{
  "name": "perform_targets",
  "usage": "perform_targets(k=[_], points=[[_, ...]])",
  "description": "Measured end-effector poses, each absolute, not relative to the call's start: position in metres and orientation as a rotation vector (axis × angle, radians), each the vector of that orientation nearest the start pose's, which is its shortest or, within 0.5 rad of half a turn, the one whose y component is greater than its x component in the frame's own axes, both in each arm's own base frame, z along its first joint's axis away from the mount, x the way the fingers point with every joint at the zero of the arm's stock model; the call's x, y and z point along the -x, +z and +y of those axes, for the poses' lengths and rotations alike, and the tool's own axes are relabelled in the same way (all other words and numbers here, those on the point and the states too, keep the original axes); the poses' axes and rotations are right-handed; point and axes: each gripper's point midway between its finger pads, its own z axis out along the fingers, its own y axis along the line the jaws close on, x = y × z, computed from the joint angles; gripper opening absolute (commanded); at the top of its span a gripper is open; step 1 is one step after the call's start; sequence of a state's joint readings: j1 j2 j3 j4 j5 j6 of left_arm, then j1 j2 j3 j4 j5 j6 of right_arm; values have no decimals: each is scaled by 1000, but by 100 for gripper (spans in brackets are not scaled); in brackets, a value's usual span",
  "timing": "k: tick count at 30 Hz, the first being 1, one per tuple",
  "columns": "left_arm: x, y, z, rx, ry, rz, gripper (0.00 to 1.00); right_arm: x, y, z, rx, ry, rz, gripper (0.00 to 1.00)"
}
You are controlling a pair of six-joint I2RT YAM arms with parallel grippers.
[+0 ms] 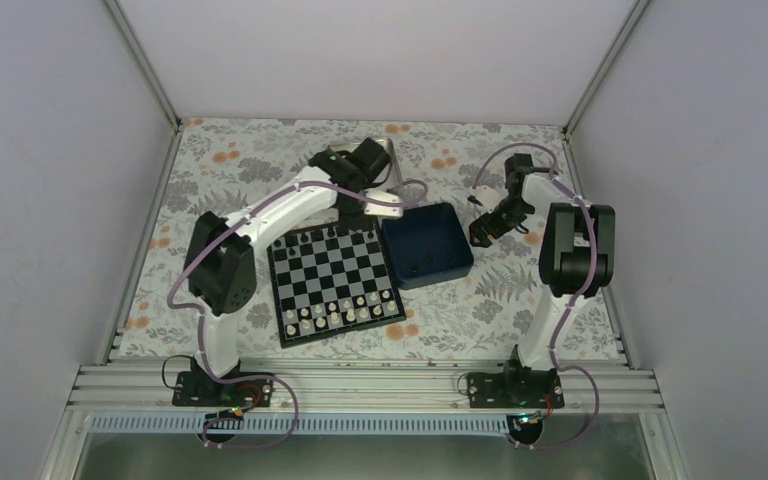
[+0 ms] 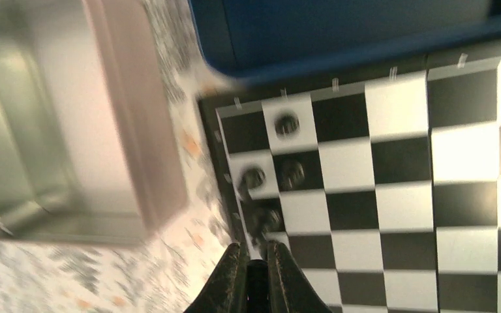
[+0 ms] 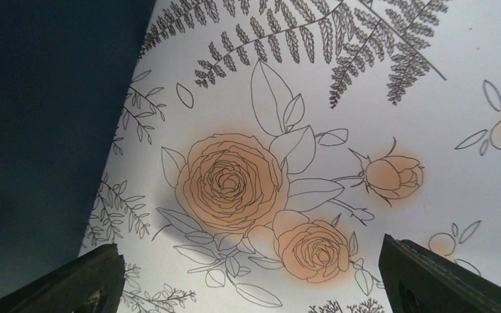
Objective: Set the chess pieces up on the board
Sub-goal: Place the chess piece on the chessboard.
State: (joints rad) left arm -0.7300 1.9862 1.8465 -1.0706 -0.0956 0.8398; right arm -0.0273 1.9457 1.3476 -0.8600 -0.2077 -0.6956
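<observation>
The dark square before the far black pieces is empty, so I will move my left gripper to the left in the top view and down to release there.
The board (image 1: 332,275) lies in the middle of the table. Cream-white chessmen (image 1: 340,315) fill its two near rows, and a few black chess pieces (image 1: 335,232) stand on its far row. In the left wrist view, blurred black pieces (image 2: 287,124) stand near the board's corner (image 2: 391,169). My left gripper (image 2: 256,251) hovers over that edge of the board, its fingers nearly together on a small black piece. In the top view the left gripper (image 1: 352,218) is at the board's far edge. My right gripper (image 1: 482,232) is open and empty above the floral cloth (image 3: 251,261).
A navy blue box (image 1: 427,243) sits against the board's far right corner and shows in the left wrist view (image 2: 339,32). A shiny metal tin (image 1: 385,160) stands behind the board, partly hidden by my left arm. The enclosure's walls stand on three sides.
</observation>
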Motion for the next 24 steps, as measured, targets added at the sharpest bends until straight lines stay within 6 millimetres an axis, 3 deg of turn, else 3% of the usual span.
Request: perform_targets(k=[5, 10, 15, 24], points=[[-349, 112, -236, -1885, 150, 2166, 5, -378, 23, 25, 992, 241, 2809, 100], [-339, 103, -201, -1796, 121, 2242, 5, -375, 21, 27, 1003, 242, 2821, 100], [-338, 99, -189, -1727, 94, 2249, 5, -376, 20, 29, 1012, 240, 2823, 100], [-326, 69, -178, -1701, 30, 2308, 5, -377, 20, 29, 1012, 242, 2826, 100]])
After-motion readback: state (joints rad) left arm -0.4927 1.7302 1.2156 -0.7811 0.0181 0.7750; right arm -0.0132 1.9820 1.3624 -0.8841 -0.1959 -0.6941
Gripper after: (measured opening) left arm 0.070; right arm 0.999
